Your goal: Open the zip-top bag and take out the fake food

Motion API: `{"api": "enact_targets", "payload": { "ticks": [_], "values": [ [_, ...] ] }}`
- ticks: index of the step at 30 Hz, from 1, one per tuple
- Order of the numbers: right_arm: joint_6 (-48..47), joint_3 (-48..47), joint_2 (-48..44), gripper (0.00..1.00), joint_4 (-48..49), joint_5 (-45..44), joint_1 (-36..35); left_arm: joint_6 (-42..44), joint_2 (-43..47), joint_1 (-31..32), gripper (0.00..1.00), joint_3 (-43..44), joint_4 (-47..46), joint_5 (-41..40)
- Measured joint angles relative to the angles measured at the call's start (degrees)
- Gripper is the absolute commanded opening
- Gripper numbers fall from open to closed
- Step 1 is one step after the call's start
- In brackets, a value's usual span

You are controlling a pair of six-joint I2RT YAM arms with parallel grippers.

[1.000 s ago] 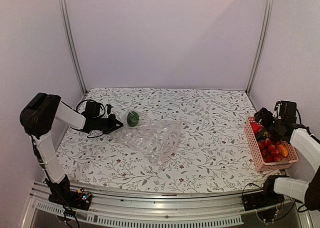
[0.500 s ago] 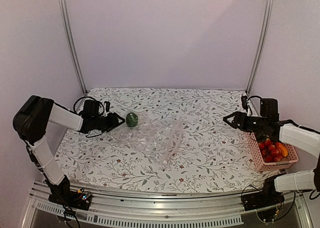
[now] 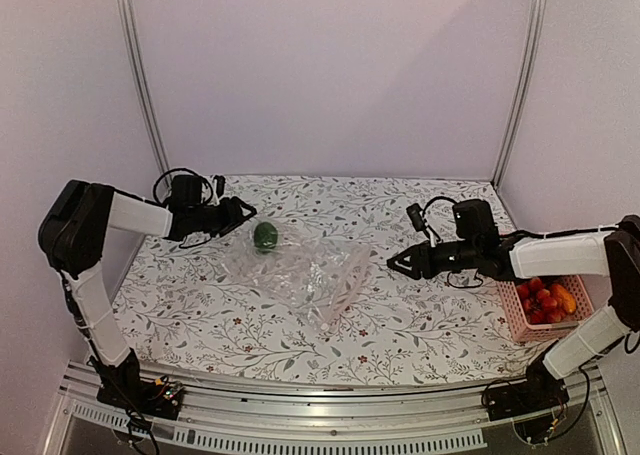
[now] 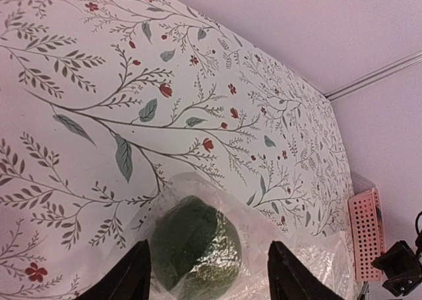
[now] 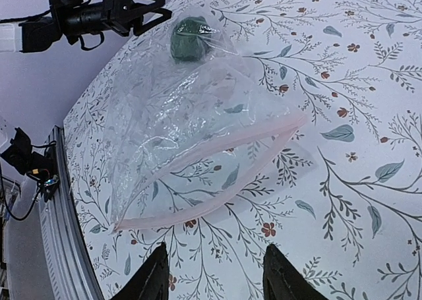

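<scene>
I will lower my left gripper next to the film (image 4: pixel 143 235) beside the green piece, because loose film surrounds the green piece (image 4: pixel 194 250) at the end of the bag opposite its opening.
The clear zip-top bag (image 3: pixel 300 273) lies crumpled in the middle of the table, its pink zip mouth (image 5: pixel 221 201) gaping toward the right. One dark green piece of fake food (image 3: pixel 265 237) sits in the bag's far-left corner. My left gripper (image 3: pixel 243 215) is open just left of that corner. In the left wrist view its fingers (image 4: pixel 140 273) flank the green piece (image 4: pixel 194 250) through the plastic, gripping nothing. My right gripper (image 3: pixel 393 266) is open and empty, a short way right of the bag's mouth and pointing at it (image 5: pixel 216 247).
A pink mesh basket (image 3: pixel 508 310) stands at the right edge and holds red and orange fake food (image 3: pixel 545 297). The floral cloth (image 3: pixel 430 215) covers the table. Walls and metal posts (image 3: pixel 140 85) close in the back and sides.
My right arm has swung left from the basket to the bag's mouth, its jaws narrowing. My left gripper has opened, let go of the bag's corner and drawn slightly back.
</scene>
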State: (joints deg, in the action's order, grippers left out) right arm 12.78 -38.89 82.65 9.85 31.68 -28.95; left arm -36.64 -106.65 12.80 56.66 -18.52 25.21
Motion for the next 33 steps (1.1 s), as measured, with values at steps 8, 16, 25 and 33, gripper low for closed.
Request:
{"api": "enact_targets", "payload": {
  "ticks": [8, 16, 25, 33],
  "values": [
    [-6.1, -3.3, 10.8, 0.39, 6.7, -8.4, -10.8, 0.2, -4.2, 0.0, 0.59, 1.6, 1.1, 2.0],
    [-9.9, -7.0, 20.4, 0.35, 13.1, -15.7, -15.9, 1.7, -7.6, 0.4, 0.59, 5.9, 2.5, 3.0],
    [-11.4, -10.1, 26.4, 0.52, 18.4, -18.9, -17.2, 4.4, -10.7, 1.6, 0.21, 9.0, 4.3, 3.6],
    [-11.6, -12.5, 30.2, 0.64, 21.4, -19.1, -17.9, 5.8, -10.8, 4.5, 0.00, 8.9, 6.4, 2.7]
  ]
}}
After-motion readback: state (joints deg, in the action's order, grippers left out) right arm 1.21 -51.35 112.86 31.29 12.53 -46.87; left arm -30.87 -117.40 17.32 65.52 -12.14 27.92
